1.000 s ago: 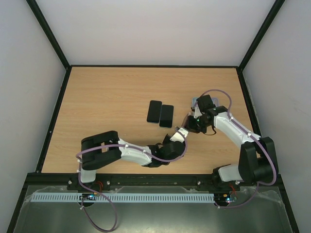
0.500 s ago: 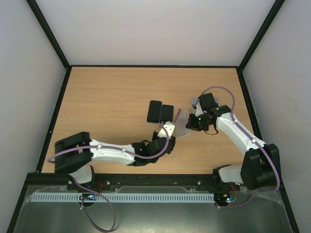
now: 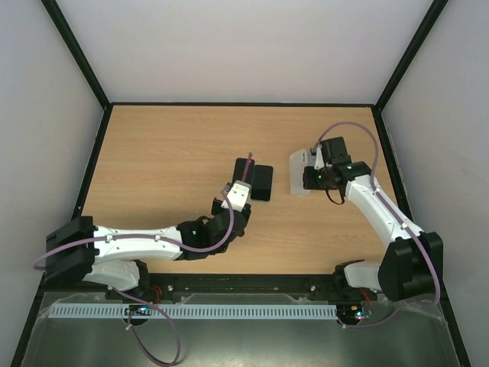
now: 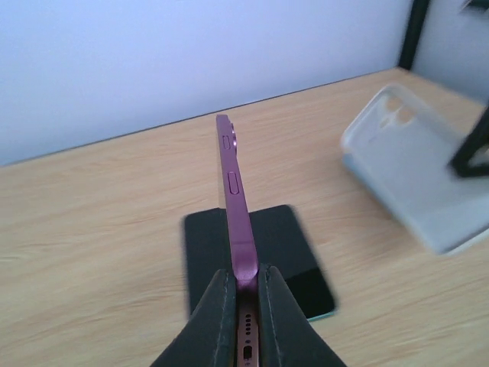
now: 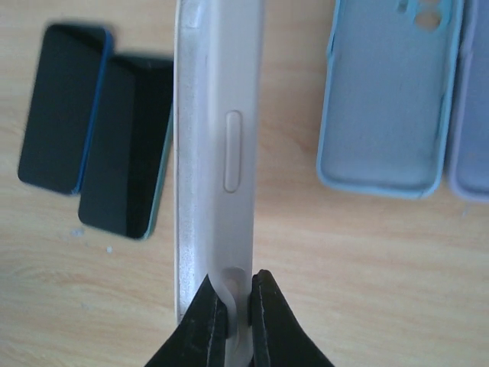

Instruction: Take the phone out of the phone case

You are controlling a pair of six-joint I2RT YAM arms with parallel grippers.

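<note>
My left gripper shifts to the left in the top view next, turns the purple phone flat and brings it down beside the black phones, where the tabletop is bare.
My left gripper (image 4: pixel 244 275) is shut on the bottom end of a purple phone (image 4: pixel 233 183), held on edge above the table. In the top view the left gripper (image 3: pixel 244 179) and the phone (image 3: pixel 248 162) are at mid-table. My right gripper (image 5: pixel 233 287) is shut on the lower edge of a translucent white phone case (image 5: pixel 218 138), which is empty and held on edge. In the top view the right gripper (image 3: pixel 311 177) holds the case (image 3: pixel 299 171) well to the right of the phone. The case also shows in the left wrist view (image 4: pixel 409 164).
Two black phones lie side by side on the table (image 3: pixel 153 153), one under my left gripper (image 3: pixel 240 183) and one beside it (image 3: pixel 262 183); they also show in the right wrist view (image 5: pixel 57 107) (image 5: pixel 126 145). A light blue case (image 5: pixel 390 92) and a lilac case (image 5: pixel 470 99) lie open-side up near the right gripper.
The phone and case have come apart. My left gripper has carried the purple phone left over the black phones; my right gripper has carried the empty case right and back.
</note>
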